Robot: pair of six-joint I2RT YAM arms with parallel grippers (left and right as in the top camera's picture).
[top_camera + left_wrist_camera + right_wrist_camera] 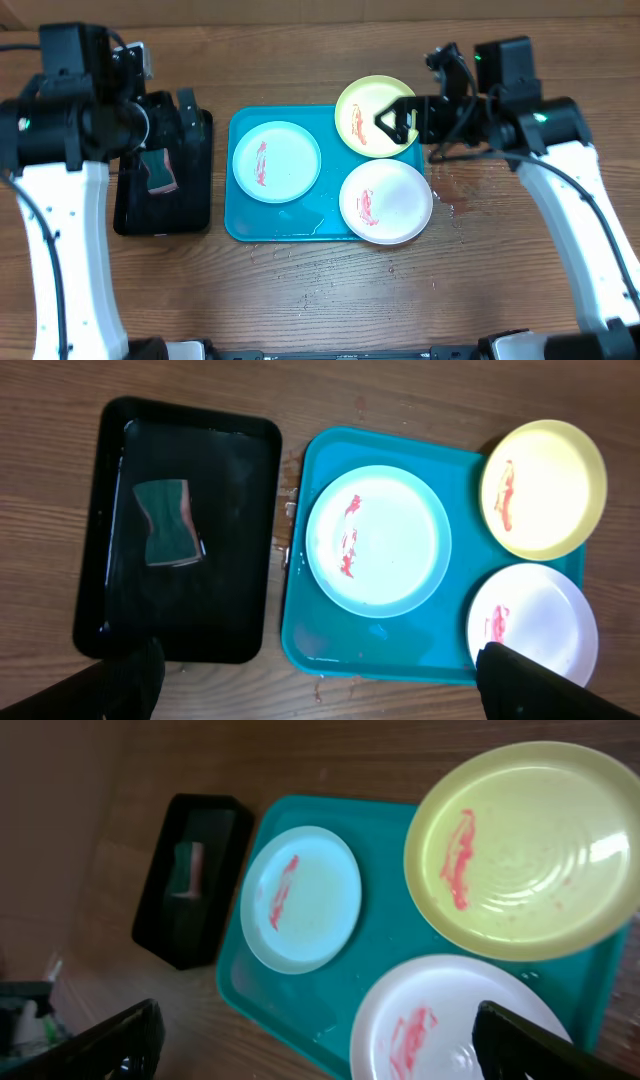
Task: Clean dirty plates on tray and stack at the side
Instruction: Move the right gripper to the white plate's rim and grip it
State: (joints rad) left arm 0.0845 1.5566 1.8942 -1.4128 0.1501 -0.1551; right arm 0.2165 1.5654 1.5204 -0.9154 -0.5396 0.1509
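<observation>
The sponge's narrow waist (159, 171) (169, 522) is below, to the left in the wrist view. I need to lower my left gripper toward that side next, onto the sponge's waist.
The turquoise tray (240, 225) holds three plates, each with a red smear: light blue (277, 161) on the left, yellow-green (365, 100) at the back right, overhanging the rim, and white-pink (386, 200) at the front right. My right gripper (395, 122) is open and empty, hovering over the yellow-green plate's right part. My left gripper (183, 108) is open and empty above the black tray. The left wrist view shows the tray (300, 610) and all three plates (385, 545), (550, 490), (540, 620). So does the right wrist view (310, 905), (530, 850), (460, 1010).
A black tray (195, 200) left of the turquoise tray holds a green and brown sponge (160, 170), also in the left wrist view (168, 522). Wet spots with red specks (450, 195) lie on the wooden table right of the tray.
</observation>
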